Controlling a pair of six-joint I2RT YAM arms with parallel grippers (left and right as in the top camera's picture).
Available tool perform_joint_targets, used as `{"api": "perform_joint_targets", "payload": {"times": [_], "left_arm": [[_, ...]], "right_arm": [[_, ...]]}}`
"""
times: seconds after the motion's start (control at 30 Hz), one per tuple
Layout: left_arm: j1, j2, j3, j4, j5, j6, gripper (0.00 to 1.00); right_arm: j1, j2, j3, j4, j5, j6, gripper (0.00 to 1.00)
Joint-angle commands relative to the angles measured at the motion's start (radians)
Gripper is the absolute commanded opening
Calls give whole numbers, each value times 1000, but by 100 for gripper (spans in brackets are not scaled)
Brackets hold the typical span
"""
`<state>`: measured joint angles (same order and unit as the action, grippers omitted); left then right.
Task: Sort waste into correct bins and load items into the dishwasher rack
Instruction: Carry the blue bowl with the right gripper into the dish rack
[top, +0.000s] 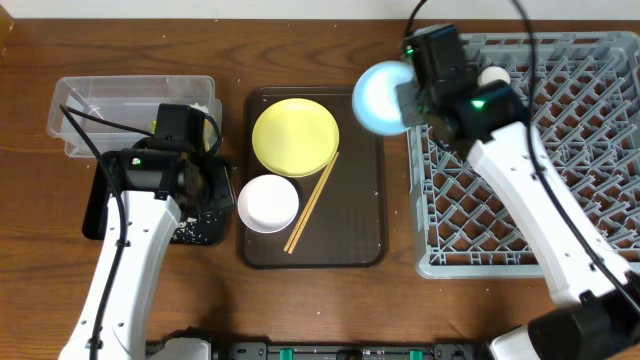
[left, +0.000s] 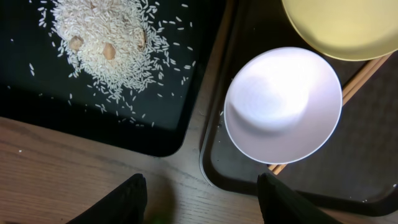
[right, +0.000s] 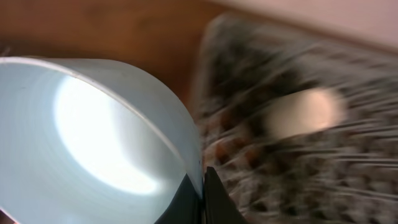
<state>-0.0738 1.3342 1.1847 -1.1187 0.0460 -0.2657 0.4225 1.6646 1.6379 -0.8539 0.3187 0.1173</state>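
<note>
My right gripper will lower it next and tilt it into the rack, beside the small pale cup.
My right gripper is shut on the rim of the light blue bowl, held in the air beside the left edge of the grey dishwasher rack. In the right wrist view the fingers pinch the bowl's wall, and the rack is blurred behind. A small pale cup lies in the rack. My left gripper hangs open and empty over bare wood, between the black tray with its rice pile and the white bowl.
The brown serving tray holds the yellow plate, the white bowl and the chopsticks. A clear tub stands at the far left, behind the black tray. The left arm's cable drapes over the tub.
</note>
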Motion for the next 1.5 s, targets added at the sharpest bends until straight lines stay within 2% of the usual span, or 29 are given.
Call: {"api": "perform_joint_targets", "payload": {"times": [0.0, 0.23, 0.4, 0.93, 1.1, 1.23, 1.47], "left_arm": [[3, 0, 12, 0, -6, -6, 60], [3, 0, 12, 3, -5, -6, 60], [3, 0, 12, 3, -5, -6, 60], [3, 0, 12, 1, -5, -6, 60], [3, 0, 12, 2, -5, -6, 60], [3, 0, 12, 2, -5, -6, 60], [3, 0, 12, 5, -5, -6, 60]], "right_arm": [[-10, 2, 6, 38, 284, -20, 1], [-39, 72, 4, 206, 727, -21, 1], [-80, 168, 4, 271, 863, -21, 1], [-88, 413, 4, 259, 815, -10, 1], [-79, 415, 4, 200, 685, 9, 1], [-68, 415, 4, 90, 559, 14, 1], [-42, 411, 4, -66, 369, 161, 1]]}}
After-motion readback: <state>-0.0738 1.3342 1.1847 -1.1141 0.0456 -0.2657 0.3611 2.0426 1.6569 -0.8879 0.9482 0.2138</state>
